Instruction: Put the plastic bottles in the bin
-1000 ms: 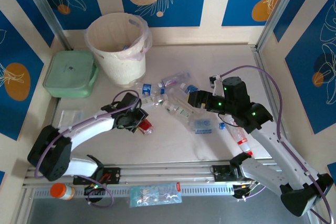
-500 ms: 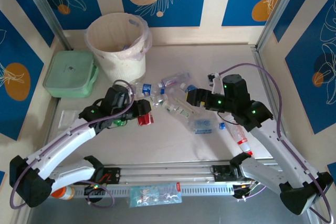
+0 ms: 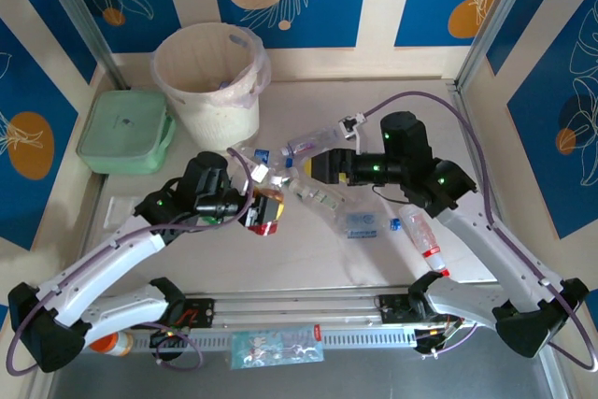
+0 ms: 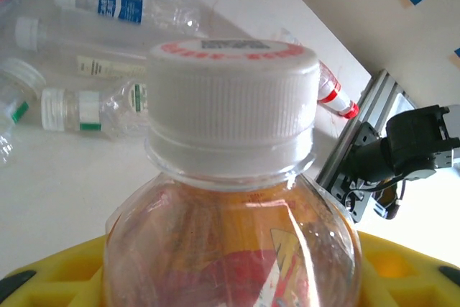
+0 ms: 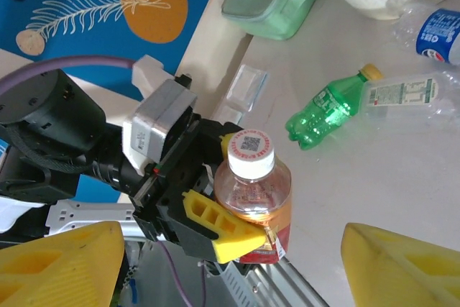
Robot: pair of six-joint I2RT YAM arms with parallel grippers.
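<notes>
My left gripper needs to carry the clear bottle up and outward until it is over the opening of the cream bin, and release it there, because the bin's rim is high.
My left gripper (image 3: 259,208) is shut on a clear bottle (image 3: 266,212) with a white cap and a red-and-orange label, held off the table. The left wrist view looks slightly down at its cap (image 4: 231,88). The right wrist view looks down on that bottle (image 5: 253,199) in the left arm's yellow fingers (image 5: 223,231). My right gripper (image 3: 318,167) stands open over the pile of bottles (image 3: 313,192), nothing between its jaws. A green bottle (image 5: 330,106) lies on the table beyond. The cream bin (image 3: 220,114) stands at the back left.
A pale-green lidded box (image 3: 124,131) sits left of the bin. A red-capped bottle (image 3: 422,235) lies under the right arm, and a flattened blue-labelled bottle (image 3: 360,223) is nearby. An orange-capped jar (image 3: 110,341) and a plastic packet (image 3: 276,345) lie at the front rail.
My left arm has lifted the red-labelled bottle and swung it right. My right gripper has slid left over the pile.
</notes>
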